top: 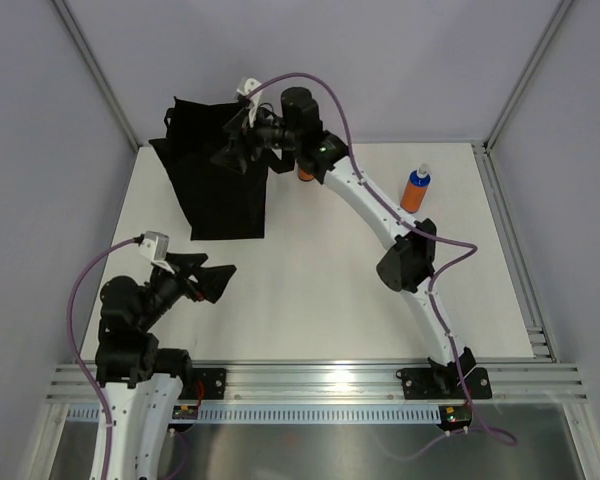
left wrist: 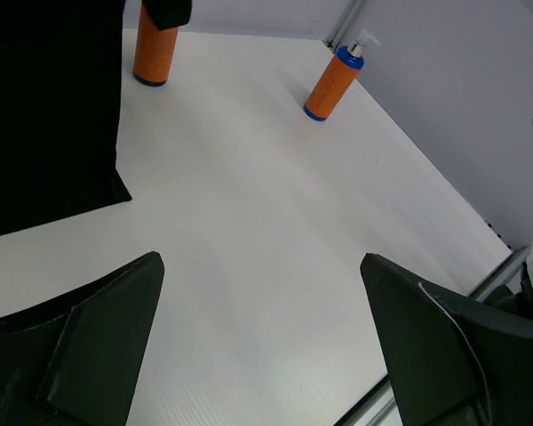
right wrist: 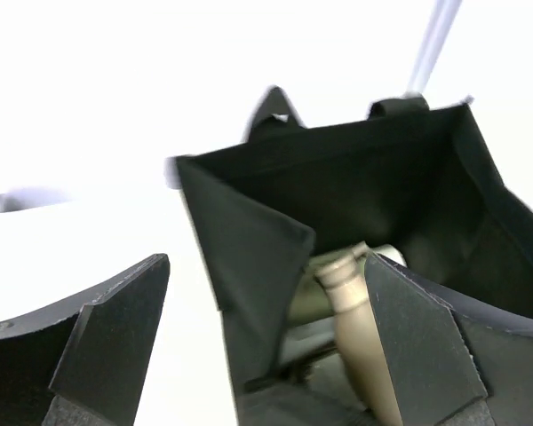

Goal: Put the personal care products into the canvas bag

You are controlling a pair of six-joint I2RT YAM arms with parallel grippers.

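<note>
My left gripper should move outward and to the right in the top view next, onto the orange bottle beside the bag, because that bottle is still outside the bag.
The canvas bag (top: pixel 220 195) is black and stands at the back left of the table, its mouth open. My right gripper (top: pixel 232 150) hovers over that mouth, open and holding nothing. In the right wrist view the bag (right wrist: pixel 249 257) contains a beige pump bottle (right wrist: pixel 360 346), loose beside my right finger (right wrist: pixel 417 355), and an olive-green bottle (right wrist: pixel 309 300) lying behind it. One orange bottle with a blue top (top: pixel 415 189) stands at the back right. A second orange bottle (top: pixel 306 173) stands beside the bag, half hidden by the right arm. My left gripper (top: pixel 218 275) is open over bare table.
In the left wrist view the two orange bottles (left wrist: pixel 155 53) (left wrist: pixel 334 82) stand upright ahead, with the bag's dark wall (left wrist: pixel 44 115) at the left. An aluminium rail (top: pixel 330 380) runs along the table's near edge, and frame posts stand at the back corners.
</note>
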